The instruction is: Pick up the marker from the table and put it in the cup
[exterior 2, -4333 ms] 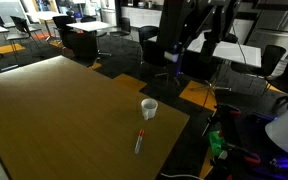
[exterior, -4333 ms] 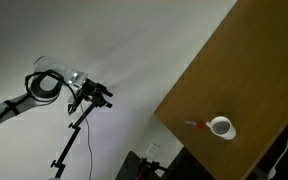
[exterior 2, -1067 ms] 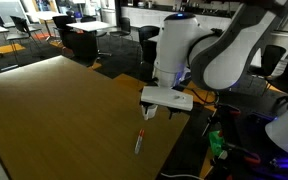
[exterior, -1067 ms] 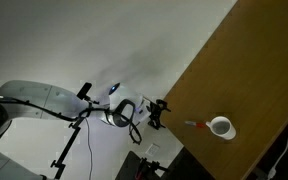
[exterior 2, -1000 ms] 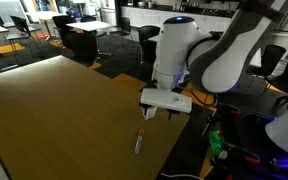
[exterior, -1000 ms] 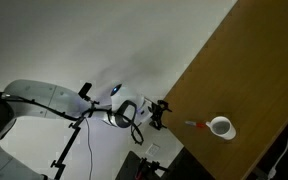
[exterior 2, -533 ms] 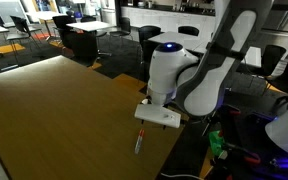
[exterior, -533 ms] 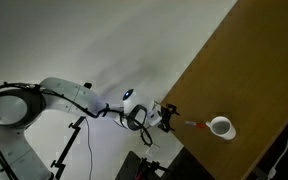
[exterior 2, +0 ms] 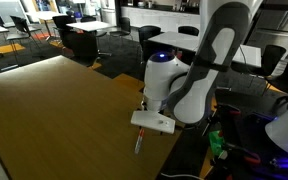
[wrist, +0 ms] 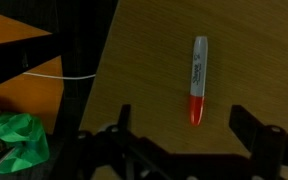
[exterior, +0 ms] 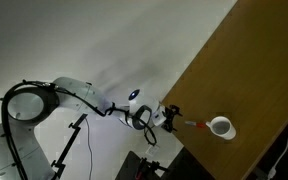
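Observation:
My gripper moves down and outward onto the marker's pale body [exterior 2: 137, 147] [wrist: 198, 74] next, since the spread fingers line up on either side but still hang above it.
The marker [wrist: 198, 80] lies flat on the brown wooden table [wrist: 154, 50], its red end towards me and its pale body pointing away. My gripper [wrist: 189, 125] is open, its dark fingers [wrist: 254, 128] spread to either side just short of the red end, touching nothing. In both exterior views the gripper [exterior: 173, 116] hangs just above the table's edge next to the marker [exterior: 192, 124] [exterior 2: 139, 143]. The white cup [exterior: 221, 127] stands just past the marker. In an exterior view my arm [exterior 2: 179, 85] hides the cup.
The table edge [wrist: 106, 60] runs close beside the marker; beyond it are orange floor [wrist: 24, 95], a white cable and a green object [wrist: 14, 140]. Office chairs and tables [exterior 2: 84, 35] stand behind. A tripod [exterior: 72, 140] stands near the arm.
My arm has moved from off the table edge to over the marker and dropped lower. It now covers the cup in an exterior view. The marker and cup have not moved.

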Robot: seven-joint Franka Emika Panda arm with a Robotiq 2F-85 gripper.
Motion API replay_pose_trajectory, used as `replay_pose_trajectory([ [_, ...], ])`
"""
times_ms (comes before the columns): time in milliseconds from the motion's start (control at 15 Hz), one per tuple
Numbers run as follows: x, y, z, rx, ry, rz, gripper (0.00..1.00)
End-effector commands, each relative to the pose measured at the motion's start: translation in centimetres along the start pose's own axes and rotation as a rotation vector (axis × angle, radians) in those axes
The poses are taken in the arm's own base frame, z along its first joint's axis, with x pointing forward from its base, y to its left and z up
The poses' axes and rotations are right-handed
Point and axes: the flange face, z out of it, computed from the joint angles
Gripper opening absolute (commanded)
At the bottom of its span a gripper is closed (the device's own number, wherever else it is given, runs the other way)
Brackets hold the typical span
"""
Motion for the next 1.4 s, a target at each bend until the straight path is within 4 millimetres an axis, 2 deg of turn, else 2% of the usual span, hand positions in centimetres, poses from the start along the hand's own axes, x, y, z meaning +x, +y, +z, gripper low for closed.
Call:
replay_pose_trajectory([
  [0, -0.2, -0.3, 0.5, -0.01, 0.005, 0.012, 1.0],
  [600, -2.2, -2.6, 6.4, -0.039, 0.033, -0.03, 1.0],
  [1333, -2.5, -5.6, 11.0, -0.057, 0.06, -0.031, 1.0],
])
